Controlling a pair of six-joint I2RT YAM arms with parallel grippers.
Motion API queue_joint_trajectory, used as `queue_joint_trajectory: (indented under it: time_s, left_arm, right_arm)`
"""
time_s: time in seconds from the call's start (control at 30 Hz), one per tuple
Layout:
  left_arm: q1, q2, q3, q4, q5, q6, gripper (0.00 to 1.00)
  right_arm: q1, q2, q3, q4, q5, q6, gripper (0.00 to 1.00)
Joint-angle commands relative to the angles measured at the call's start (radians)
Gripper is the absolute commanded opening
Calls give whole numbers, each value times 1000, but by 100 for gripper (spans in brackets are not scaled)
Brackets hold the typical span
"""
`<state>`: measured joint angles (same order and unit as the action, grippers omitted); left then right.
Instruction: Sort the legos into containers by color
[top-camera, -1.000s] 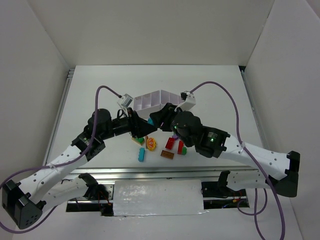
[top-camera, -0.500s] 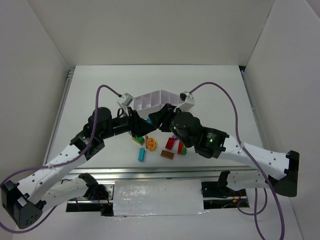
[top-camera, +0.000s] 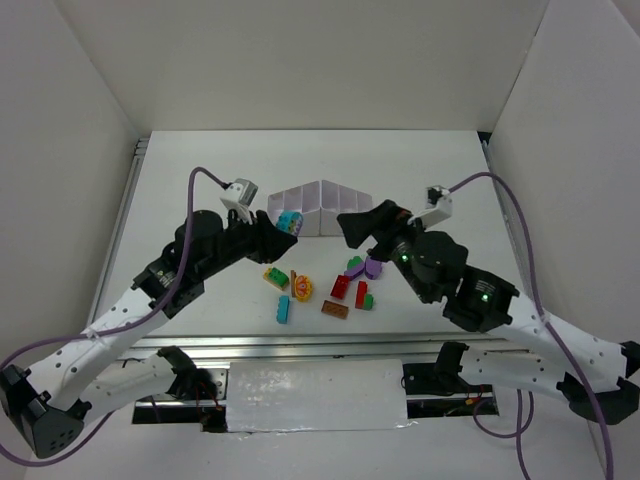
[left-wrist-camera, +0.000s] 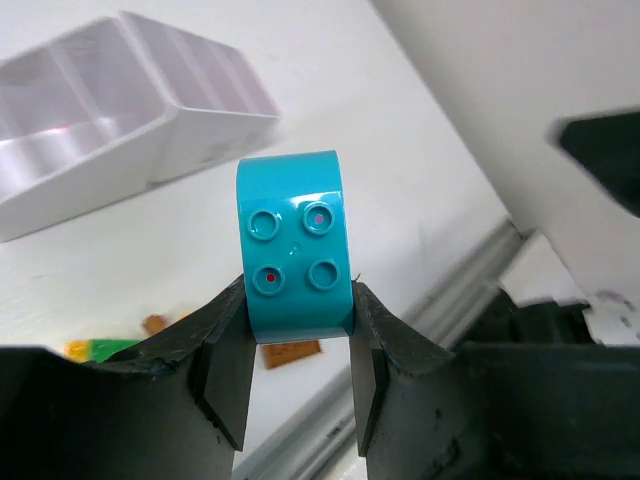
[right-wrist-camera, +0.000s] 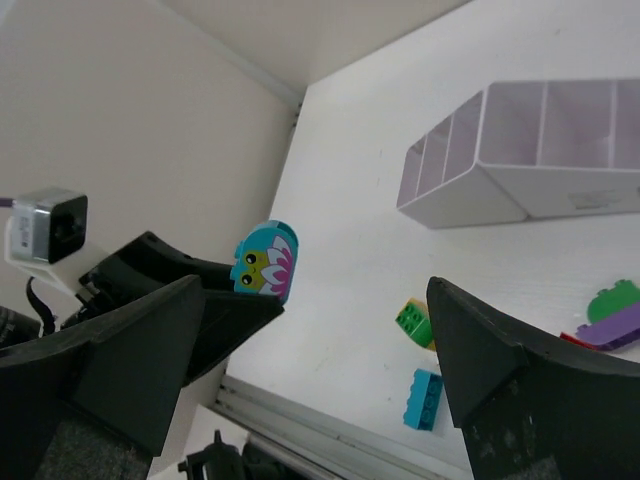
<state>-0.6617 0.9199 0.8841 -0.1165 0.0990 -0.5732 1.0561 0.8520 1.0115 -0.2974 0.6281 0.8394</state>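
I will next tip my left gripper down and move it outward over the tray's end section (top-camera: 276, 203) farthest from my right gripper to release, because that section looks empty.
My left gripper (top-camera: 283, 226) is shut on a teal lego (top-camera: 290, 221), which it holds above the table just in front of the left end of the white container tray (top-camera: 330, 194). In the left wrist view the teal lego (left-wrist-camera: 295, 243) sits studs-up between the fingers of that left gripper (left-wrist-camera: 298, 312), with the tray (left-wrist-camera: 120, 110) behind it. My right gripper (top-camera: 356, 226) stands open and empty to the right of the tray. In the right wrist view the right gripper (right-wrist-camera: 320, 325) faces the teal lego (right-wrist-camera: 265, 261) and the tray (right-wrist-camera: 540, 165).
Loose legos lie in front of the tray: green-yellow (top-camera: 275, 277), light blue (top-camera: 284, 309), orange-yellow (top-camera: 302, 288), brown (top-camera: 335, 309), red (top-camera: 342, 286), red with green (top-camera: 364, 296), purple with green (top-camera: 362, 266). A metal rail (top-camera: 320, 345) runs along the table's near edge.
The right gripper opened wide and drew back to the right, away from the tray. The left gripper moved toward the tray's left end, still holding the teal lego.
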Motion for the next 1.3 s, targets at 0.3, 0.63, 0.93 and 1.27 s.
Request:
queue_joint_trajectory:
  time_s: [0.3, 0.63, 0.93, 1.27]
  left_arm:
    - [173, 241, 209, -65, -340, 64, 0]
    - [275, 563, 377, -25, -216, 138, 0]
    - [284, 691, 381, 1, -197, 87, 0]
    - [307, 747, 346, 23, -164, 68, 6]
  right_arm:
    - [-18, -162, -16, -187, 64, -36, 100]
    - [-21, -183, -48, -210, 16, -51, 100]
    - [-24, -188, -76, -224, 13, -56, 100]
    - [-25, -180, -83, -217, 16, -59, 100]
